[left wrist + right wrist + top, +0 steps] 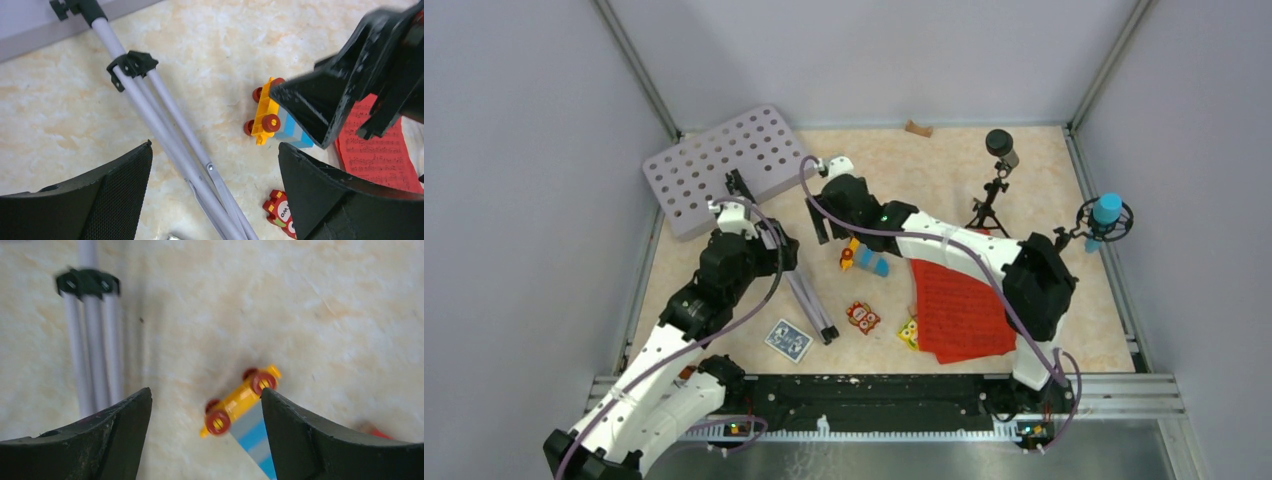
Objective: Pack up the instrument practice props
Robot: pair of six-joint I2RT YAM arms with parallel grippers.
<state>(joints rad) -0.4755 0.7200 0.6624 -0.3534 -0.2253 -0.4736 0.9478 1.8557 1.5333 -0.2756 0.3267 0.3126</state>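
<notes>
My left gripper swings across the table onto the black post below the dark microphone (995, 190) next, since the post stands far to the gripper's right in the top view.
The grey hole-punched music stand (724, 165) lies at the back left, its silver tripod legs (809, 300) folded on the table. My left gripper (774, 245) is open above the legs (165, 125), which run between its fingers (215, 150). My right gripper (829, 232) is open and empty just right of the legs (92, 360), over a toy car. It also shows in the right wrist view (205, 392). Red music sheets (959, 310) lie under the right arm. A dark microphone (1001, 145) and a blue microphone (1107, 210) stand on black tripods at the back right.
A yellow and blue toy car (864, 258) lies under the right gripper. A red block (862, 317), a yellow block (909, 333) and a blue card deck (788, 340) lie near the front. A brown block (918, 128) is at the back wall.
</notes>
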